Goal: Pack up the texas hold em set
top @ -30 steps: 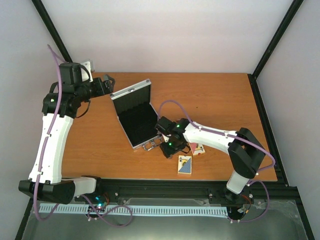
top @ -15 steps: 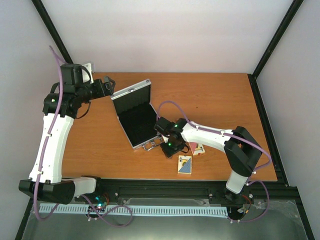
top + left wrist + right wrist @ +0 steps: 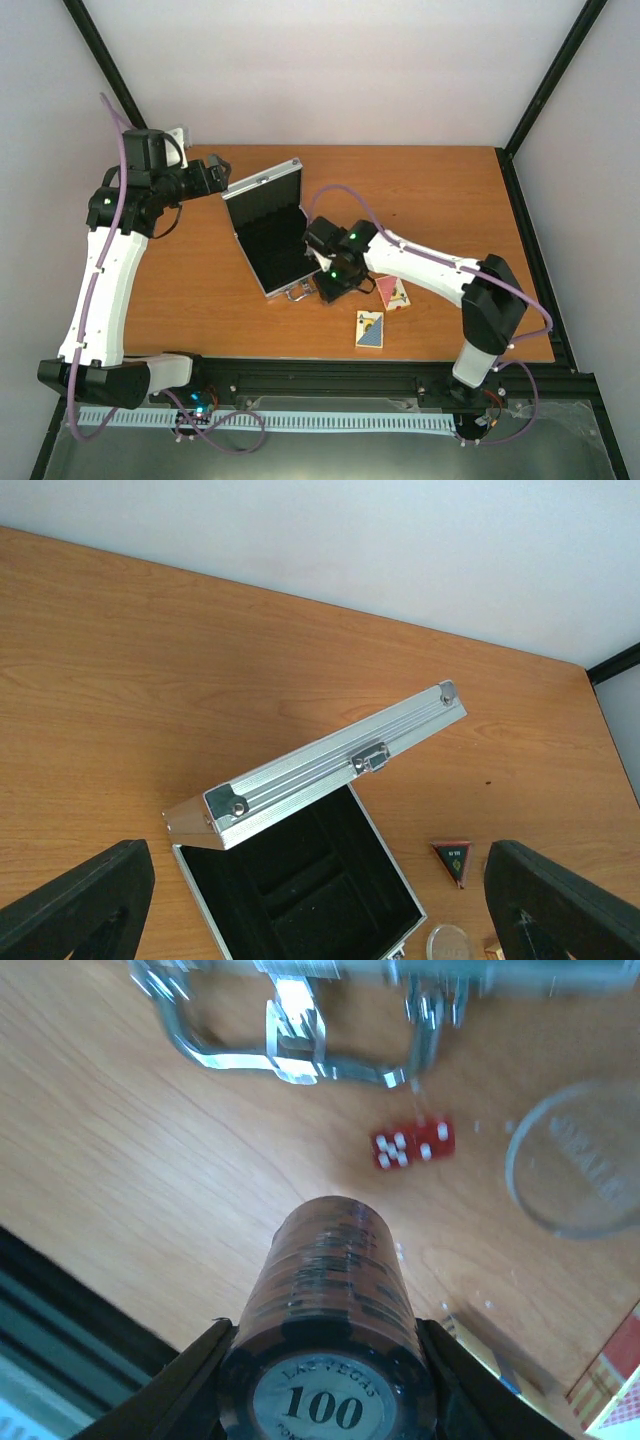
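The robot's right gripper will move outward, to the left in the top view, and then down inside the case's side facing the left gripper, where the lining lies empty.
The silver case lies open near the table's middle, with black lining and its lid raised at the far side. It also shows in the left wrist view. My right gripper is shut on the dark chip stack, held just above the table by the case's handle. Two red dice and the clear disc lie beyond the stack. The red card pack and the blue-yellow pack lie to the right front. My left gripper is open and empty behind the lid.
A small dark triangular marker lies on the wood right of the case, with the clear disc nearer. The table's front edge and black rail run close in front of the card packs. A white part of my left arm sits at the far left corner.
My right gripper has shifted a little left and away from me, toward the case's front, with the chip stack in it. The left arm has barely moved.
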Controlling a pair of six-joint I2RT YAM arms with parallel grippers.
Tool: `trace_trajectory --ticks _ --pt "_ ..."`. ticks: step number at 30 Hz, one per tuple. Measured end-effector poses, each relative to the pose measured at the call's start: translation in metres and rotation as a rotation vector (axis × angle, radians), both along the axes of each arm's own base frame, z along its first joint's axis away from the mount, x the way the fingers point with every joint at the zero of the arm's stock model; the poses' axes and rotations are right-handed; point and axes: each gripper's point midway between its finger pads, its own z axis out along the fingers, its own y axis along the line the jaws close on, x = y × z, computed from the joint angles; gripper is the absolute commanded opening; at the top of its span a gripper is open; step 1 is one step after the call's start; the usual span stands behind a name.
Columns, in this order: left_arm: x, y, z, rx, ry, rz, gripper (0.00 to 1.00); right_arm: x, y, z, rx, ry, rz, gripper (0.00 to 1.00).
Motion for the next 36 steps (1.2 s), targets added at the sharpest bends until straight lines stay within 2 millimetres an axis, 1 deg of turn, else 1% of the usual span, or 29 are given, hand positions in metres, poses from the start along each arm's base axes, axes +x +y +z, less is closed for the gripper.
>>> trace_trajectory --ticks 3,4,7,9,11,15,21,23,26,30,33,36 --pt "0.0 0.0 0.0 0.0 0.0 -0.001 0.94 0.012 0.018 0.036 0.085 -0.055 0.002 0.07" --pt "0.0 0.0 0.0 0.0 0.0 -0.001 0.94 0.017 0.025 0.052 0.125 -0.083 0.002 0.07" --pt "-0.001 0.0 0.001 -0.001 -0.003 -0.001 0.94 0.026 0.038 0.078 0.201 -0.135 -0.005 0.07" --pt "-0.001 0.0 0.002 -0.001 -0.005 -0.001 0.94 0.031 0.044 0.085 0.231 -0.154 -0.014 0.07" --pt "-0.002 0.0 0.001 -0.002 -0.004 -0.003 0.94 0.037 0.053 0.088 0.26 -0.174 -0.027 0.06" --pt "-0.004 0.0 -0.004 -0.001 0.006 -0.004 0.94 0.056 0.076 0.081 0.31 -0.22 -0.05 0.06" --pt "-0.009 0.0 -0.011 0.003 0.017 -0.006 0.94 0.093 0.118 0.069 0.391 -0.366 -0.08 0.05" --pt "-0.01 0.0 -0.011 0.006 0.014 -0.008 0.94 0.102 0.13 0.066 0.417 -0.403 -0.084 0.05" --pt "-0.011 0.001 -0.01 0.011 0.009 -0.011 0.94 0.113 0.146 0.054 0.439 -0.441 -0.091 0.05" --pt "-0.013 0.001 -0.007 0.02 -0.004 -0.014 0.94 0.122 0.162 0.028 0.437 -0.457 -0.097 0.04" --pt "-0.015 0.002 -0.004 0.023 -0.013 -0.016 0.94 0.123 0.172 0.011 0.427 -0.467 -0.095 0.04" --pt "-0.017 0.002 -0.001 0.026 -0.024 -0.019 0.94 0.12 0.179 0.004 0.426 -0.475 -0.094 0.04"
